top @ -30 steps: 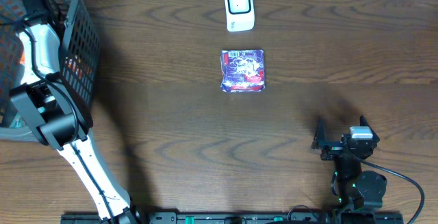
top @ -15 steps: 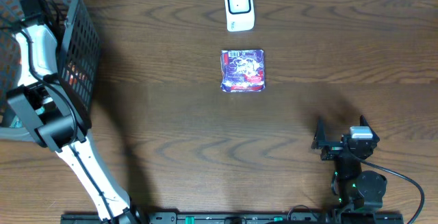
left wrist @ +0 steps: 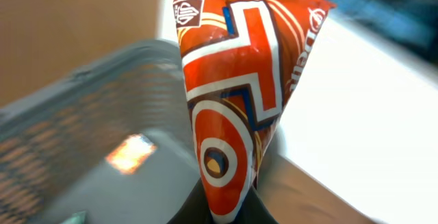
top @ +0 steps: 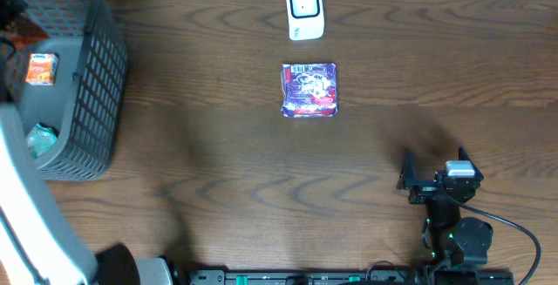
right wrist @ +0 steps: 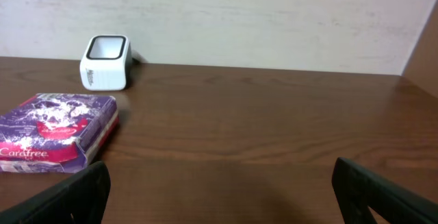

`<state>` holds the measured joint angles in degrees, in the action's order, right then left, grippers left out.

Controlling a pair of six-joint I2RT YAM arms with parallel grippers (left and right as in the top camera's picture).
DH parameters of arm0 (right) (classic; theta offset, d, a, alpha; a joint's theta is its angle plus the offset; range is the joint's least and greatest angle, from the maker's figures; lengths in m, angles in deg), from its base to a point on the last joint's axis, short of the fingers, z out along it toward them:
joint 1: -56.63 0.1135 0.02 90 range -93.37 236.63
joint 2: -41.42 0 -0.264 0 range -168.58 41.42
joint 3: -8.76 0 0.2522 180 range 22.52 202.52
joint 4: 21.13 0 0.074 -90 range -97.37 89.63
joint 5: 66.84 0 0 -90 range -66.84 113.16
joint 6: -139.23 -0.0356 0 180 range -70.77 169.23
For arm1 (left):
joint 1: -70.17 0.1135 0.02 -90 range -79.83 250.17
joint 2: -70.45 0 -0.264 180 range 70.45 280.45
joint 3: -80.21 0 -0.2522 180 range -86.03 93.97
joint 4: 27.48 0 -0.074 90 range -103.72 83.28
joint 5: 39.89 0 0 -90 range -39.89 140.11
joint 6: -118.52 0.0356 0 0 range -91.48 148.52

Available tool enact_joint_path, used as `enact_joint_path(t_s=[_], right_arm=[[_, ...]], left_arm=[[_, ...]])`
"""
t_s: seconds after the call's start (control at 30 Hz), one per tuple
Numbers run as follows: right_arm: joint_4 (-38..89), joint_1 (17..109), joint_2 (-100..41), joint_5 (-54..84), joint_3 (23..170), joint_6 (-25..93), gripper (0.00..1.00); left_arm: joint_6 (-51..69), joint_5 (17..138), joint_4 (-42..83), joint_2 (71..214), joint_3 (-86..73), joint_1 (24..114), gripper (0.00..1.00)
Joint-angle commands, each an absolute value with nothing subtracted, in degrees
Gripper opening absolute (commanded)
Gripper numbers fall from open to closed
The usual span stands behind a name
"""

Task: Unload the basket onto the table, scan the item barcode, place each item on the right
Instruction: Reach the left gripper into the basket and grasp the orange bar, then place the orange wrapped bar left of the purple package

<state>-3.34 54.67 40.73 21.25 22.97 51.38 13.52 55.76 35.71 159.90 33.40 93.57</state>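
Observation:
The table is empty beside the purple and red pack at its basket-side edge, so I will swing my left gripper toward the pack next and lower the bag there.
An orange-red snack bag (left wrist: 236, 94) with white and blue patterns hangs upright in the left wrist view, above the grey basket (left wrist: 82, 114). My left gripper (left wrist: 229, 212) is shut on the bag's bottom corner. The white barcode scanner (top: 304, 10) stands at the table's far middle edge and also shows in the right wrist view as the scanner (right wrist: 105, 61). My right gripper (top: 433, 173) rests open near the front right, with nothing between its fingers (right wrist: 75, 196).
A purple and red pack (top: 309, 89) lies just in front of the scanner. The mesh basket (top: 91, 84) at the far left holds a small orange box (top: 41, 67) and a teal item (top: 39, 139). The white left arm (top: 26, 206) rises along the left edge.
My left gripper shut on the snack bag and lifted it up out of the basket, so the arm now fills the left edge. The right arm has not moved.

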Motion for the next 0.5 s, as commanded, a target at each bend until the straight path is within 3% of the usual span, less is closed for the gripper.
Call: enact_joint_path(t_s=[0.0, 0.23, 0.47], right_arm=[[-3.2, 55.2, 41.1, 21.3, 22.8, 51.9, 0.99], [-3.2, 55.2, 41.1, 21.3, 22.8, 51.9, 0.99], [-3.2, 55.2, 41.1, 21.3, 22.8, 51.9, 0.99]], left_arm=[[17.5, 74.6, 37.3, 161.0, 32.6, 88.7, 0.08], [23.4, 74.8, 40.1, 164.2, 26.3, 72.8, 0.07], [21.1, 60.8, 40.0, 173.2, 18.1, 60.8, 0.07]])
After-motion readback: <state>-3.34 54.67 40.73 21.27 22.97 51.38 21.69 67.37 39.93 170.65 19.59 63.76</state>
